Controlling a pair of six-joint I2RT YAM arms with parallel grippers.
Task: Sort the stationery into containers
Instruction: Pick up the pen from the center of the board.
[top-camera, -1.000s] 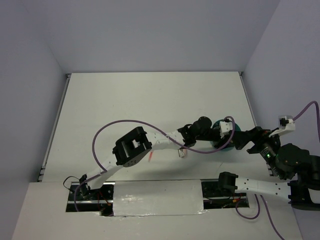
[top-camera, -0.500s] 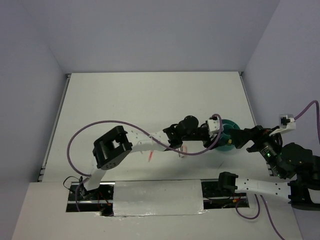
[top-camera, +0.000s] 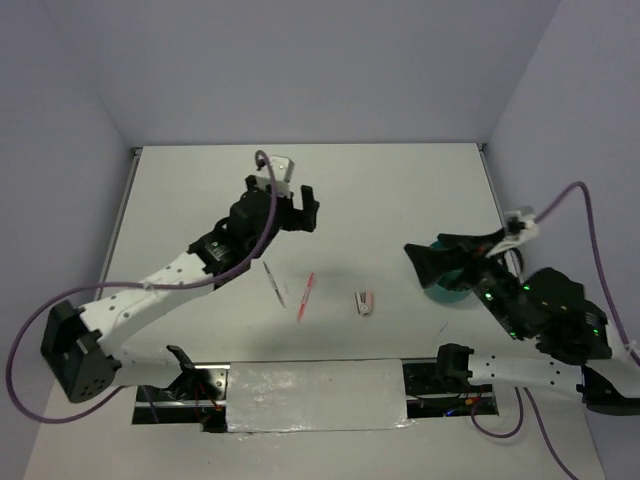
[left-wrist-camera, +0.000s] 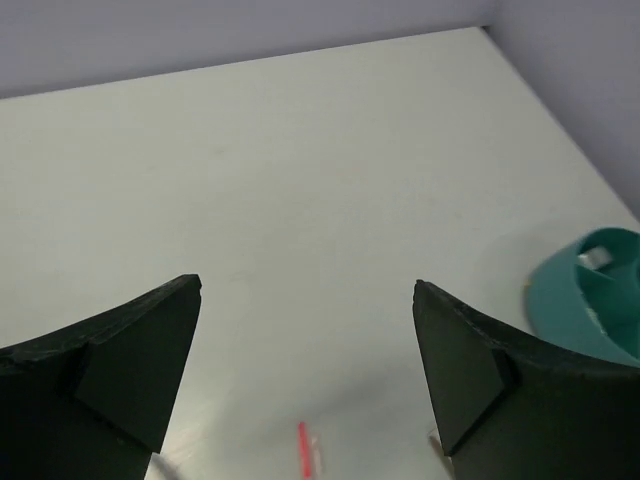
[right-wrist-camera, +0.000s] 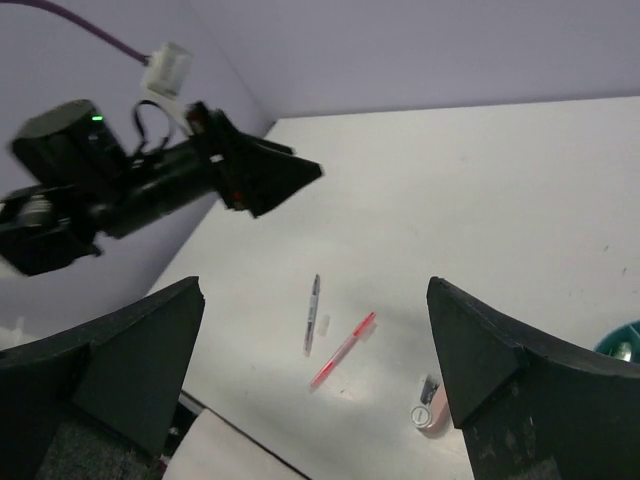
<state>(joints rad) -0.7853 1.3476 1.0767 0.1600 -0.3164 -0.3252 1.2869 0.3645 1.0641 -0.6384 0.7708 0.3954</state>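
The grey pen (top-camera: 273, 283) is below my right gripper and to its left in the top view. I should move that way and go down onto the middle of the grey pen.
The teal cup (top-camera: 446, 288) stands at the right, partly hidden behind my right gripper (top-camera: 425, 262); it also shows in the left wrist view (left-wrist-camera: 588, 305). On the table lie a grey pen (top-camera: 273, 283), a pink-red pen (top-camera: 305, 296) and a pink-white mini stapler (top-camera: 364, 302). The right wrist view shows the grey pen (right-wrist-camera: 313, 313), the pink-red pen (right-wrist-camera: 343, 349) and the stapler (right-wrist-camera: 430, 404) below my open, empty right gripper (right-wrist-camera: 314, 290). My left gripper (top-camera: 313, 208) is open and empty, raised beyond the pens (left-wrist-camera: 307, 290). A pale item is in the teal cup.
Walls enclose the table on the left, far and right sides. A small pale piece (right-wrist-camera: 322, 323) lies beside the grey pen. The table's near edge with a taped strip (top-camera: 315, 395) runs between the arm bases.
My left arm has pulled back from the teal cup to the far left-centre, uncovering the pens and stapler. My right gripper has moved left, in front of the cup.
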